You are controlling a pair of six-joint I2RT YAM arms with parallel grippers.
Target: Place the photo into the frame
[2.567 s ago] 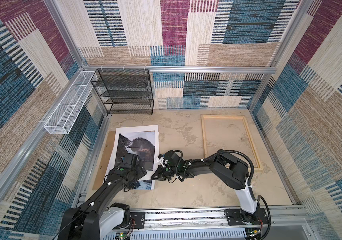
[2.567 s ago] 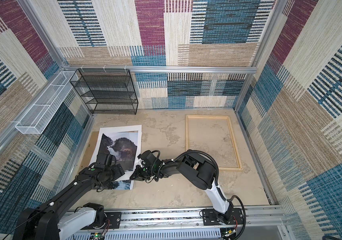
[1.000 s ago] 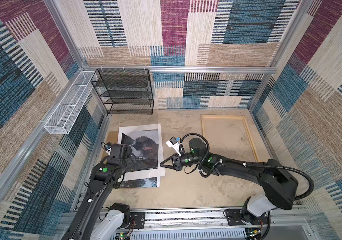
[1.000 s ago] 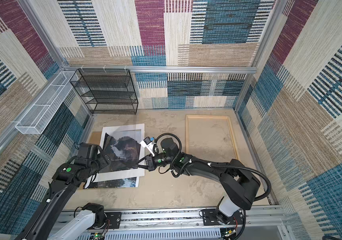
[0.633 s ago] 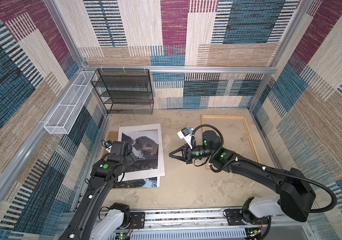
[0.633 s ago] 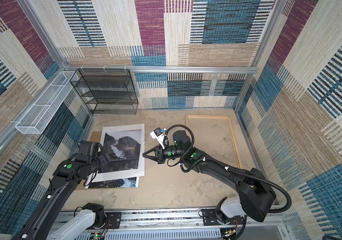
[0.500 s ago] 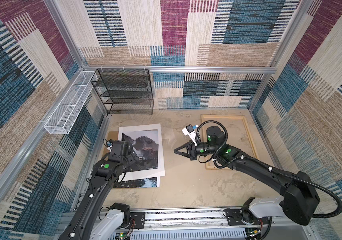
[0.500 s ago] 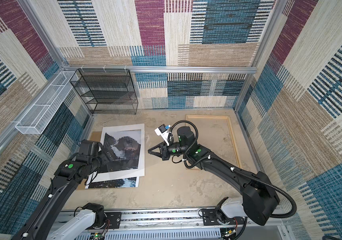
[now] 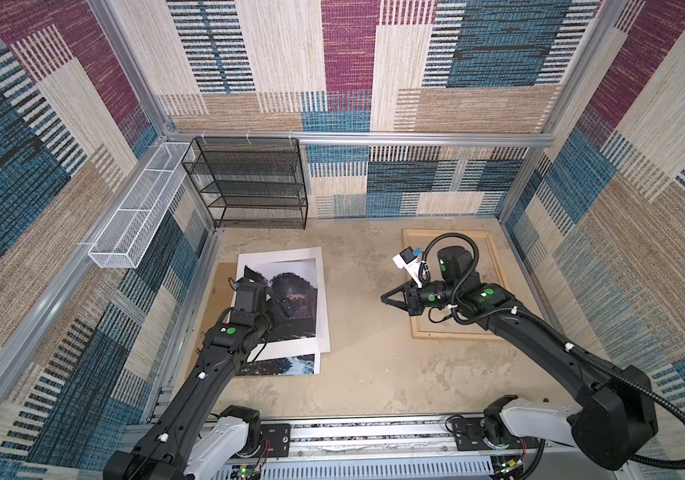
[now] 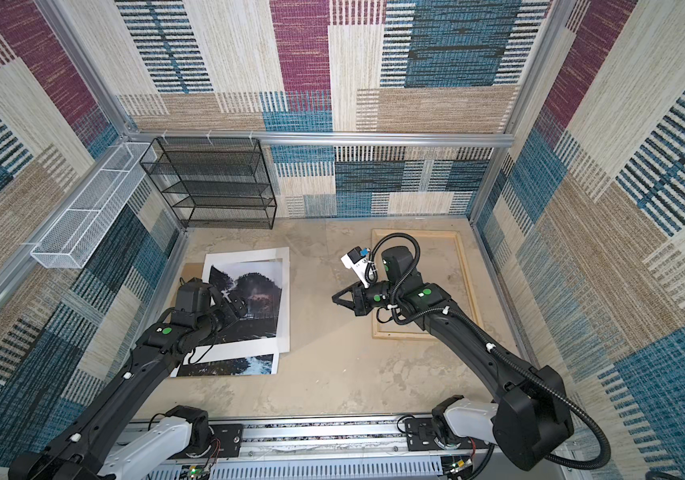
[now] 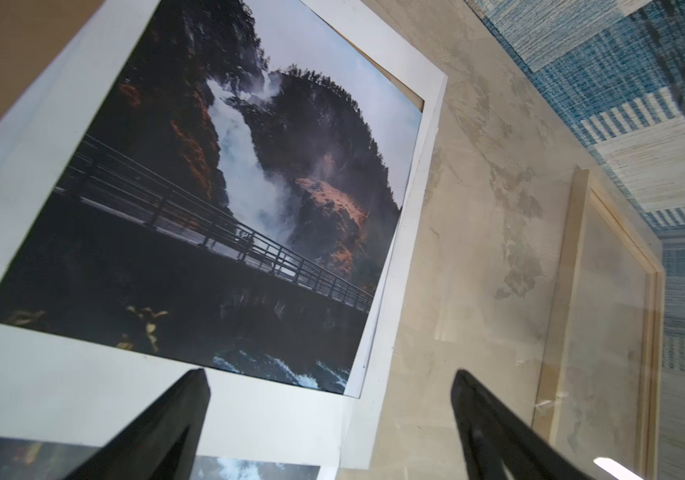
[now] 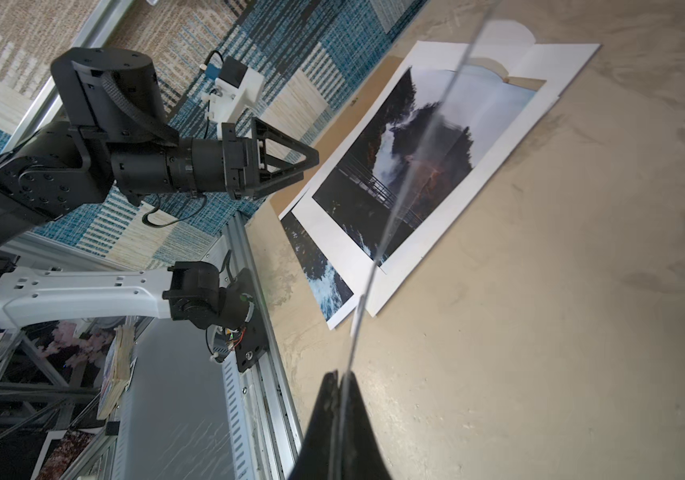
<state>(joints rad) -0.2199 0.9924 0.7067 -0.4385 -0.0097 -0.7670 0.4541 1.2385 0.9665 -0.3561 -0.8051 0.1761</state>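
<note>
My right gripper holds the clear sheet's edge still outside the frame, so next it needs to move away from the mat (image 9: 322, 299), over the frame's opening (image 9: 428, 322), and release the sheet.
The photo (image 9: 290, 365) lies flat at the left, mostly under a white mat (image 9: 322, 299); its foaming lower strip sticks out in front. It also shows in the left wrist view as the photo (image 11: 249, 187). My left gripper (image 9: 280, 307) hovers open over the mat's near part, nothing between its fingers (image 11: 191, 399). The frame (image 9: 448, 335) of pale wood lies at the back right. My right gripper (image 9: 383, 298) hangs above the floor just left of the frame's near left corner. It is shut on the edge of a thin clear sheet (image 12: 394, 216), which curves away from the jaws.
A brown backing sheet (image 9: 222, 282) lies under the mat and photo. A black wire shelf (image 9: 257, 183) stands at the back left, and a white wire basket (image 9: 137, 208) hangs on the left wall. Patterned walls close in three sides.
My right gripper, still shut on the clear sheet, has moved right and back from beside the mat to the frame's near left corner. My left gripper stays over the mat, its jaws slightly wider.
</note>
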